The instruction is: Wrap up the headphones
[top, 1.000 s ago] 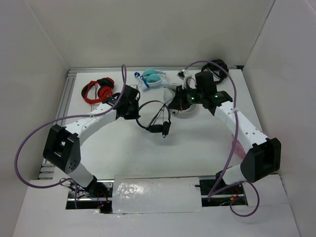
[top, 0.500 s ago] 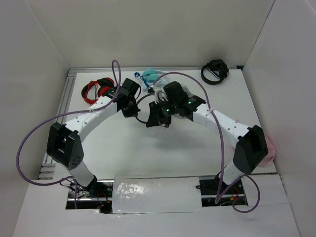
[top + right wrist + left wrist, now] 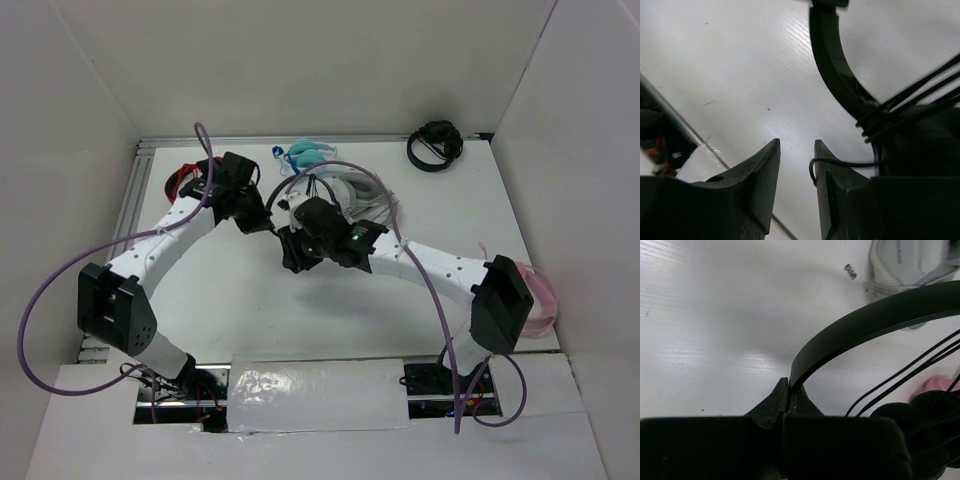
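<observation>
The tabletop below my left gripper is bare on the left side in the top view. My left gripper will move to that side and down to release the headband (image 3: pixel 860 322).
The headphones' thin black headband (image 3: pixel 860 322) is pinched partway along its arc between the jaws of my left gripper (image 3: pixel 790 389), which is shut on it. Their cable (image 3: pixel 900 380) runs in strands down to a round earcup (image 3: pixel 925 415). In the top view my left gripper (image 3: pixel 262 214) and my right gripper (image 3: pixel 293 252) sit close together left of the table's middle. My right gripper (image 3: pixel 796 145) stands open just beside the headband (image 3: pixel 832 65). A loop of cable (image 3: pixel 812 170) lies against its right finger, and more cable is wound round the earcup (image 3: pixel 920 140).
Red-and-black headphones (image 3: pixel 184 180) lie partly behind the left arm. Teal headphones (image 3: pixel 306 152) and a bundled black headset (image 3: pixel 435 147) sit at the back. White headphones (image 3: pixel 366 190) lie behind the right gripper. Something pink (image 3: pixel 537 305) shows under the right arm.
My right arm has swung from the back right to the left, onto the headphones, and its jaws have opened. My left gripper has carried the headband upward.
</observation>
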Controlling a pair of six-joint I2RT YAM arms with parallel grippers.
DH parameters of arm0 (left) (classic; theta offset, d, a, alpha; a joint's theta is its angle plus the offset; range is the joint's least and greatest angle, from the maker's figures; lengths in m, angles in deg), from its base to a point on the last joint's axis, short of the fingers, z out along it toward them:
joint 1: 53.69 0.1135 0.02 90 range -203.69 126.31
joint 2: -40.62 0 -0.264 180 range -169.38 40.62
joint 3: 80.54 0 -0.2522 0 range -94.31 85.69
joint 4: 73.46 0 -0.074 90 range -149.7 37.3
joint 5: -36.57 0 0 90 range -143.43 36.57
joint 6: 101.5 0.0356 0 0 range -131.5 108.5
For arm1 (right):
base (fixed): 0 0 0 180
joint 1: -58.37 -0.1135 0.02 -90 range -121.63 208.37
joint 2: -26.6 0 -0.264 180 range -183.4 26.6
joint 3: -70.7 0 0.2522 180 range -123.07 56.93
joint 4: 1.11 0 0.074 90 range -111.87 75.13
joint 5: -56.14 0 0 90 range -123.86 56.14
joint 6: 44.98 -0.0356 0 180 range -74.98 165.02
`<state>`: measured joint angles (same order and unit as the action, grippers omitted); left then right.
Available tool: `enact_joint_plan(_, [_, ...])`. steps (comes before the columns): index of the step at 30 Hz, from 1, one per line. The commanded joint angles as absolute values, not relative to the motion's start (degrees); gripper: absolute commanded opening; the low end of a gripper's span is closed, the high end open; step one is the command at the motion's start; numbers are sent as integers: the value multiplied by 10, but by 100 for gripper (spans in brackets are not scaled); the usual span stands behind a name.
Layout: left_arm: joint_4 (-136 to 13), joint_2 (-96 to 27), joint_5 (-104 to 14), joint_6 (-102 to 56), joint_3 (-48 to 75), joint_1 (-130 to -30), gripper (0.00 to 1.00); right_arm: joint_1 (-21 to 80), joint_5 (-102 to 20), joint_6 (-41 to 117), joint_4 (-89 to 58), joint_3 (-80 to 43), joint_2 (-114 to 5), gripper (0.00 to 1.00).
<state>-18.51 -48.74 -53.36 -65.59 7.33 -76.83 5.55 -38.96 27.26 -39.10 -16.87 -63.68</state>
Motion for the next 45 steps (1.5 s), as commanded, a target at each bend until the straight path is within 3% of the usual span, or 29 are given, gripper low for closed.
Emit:
enact_joint_plan(1, [-239,-452,-455,-648,72,-742,0,32,-261,260,-332,-140,-651,42])
enact_joint_plan(6, [-245,-440,-424,-638,83,-723,0,11,-146,252,-280,-91,-634,59])
enact_joint_plan(12, [-222,-440,-420,-636,83,-702,0,7,-81,237,-244,-35,-598,70])
enact_joint_plan(22, [-222,-440,-391,-621,87,-659,0,8,-81,225,-154,85,-508,85])
enact_joint_plan(34, [-208,-478,-409,-609,121,-594,0,91,-172,198,-117,191,-335,88])
enact_joint_plan(45, [-206,-568,-438,-614,120,-547,0,175,-216,189,-137,206,-332,88])
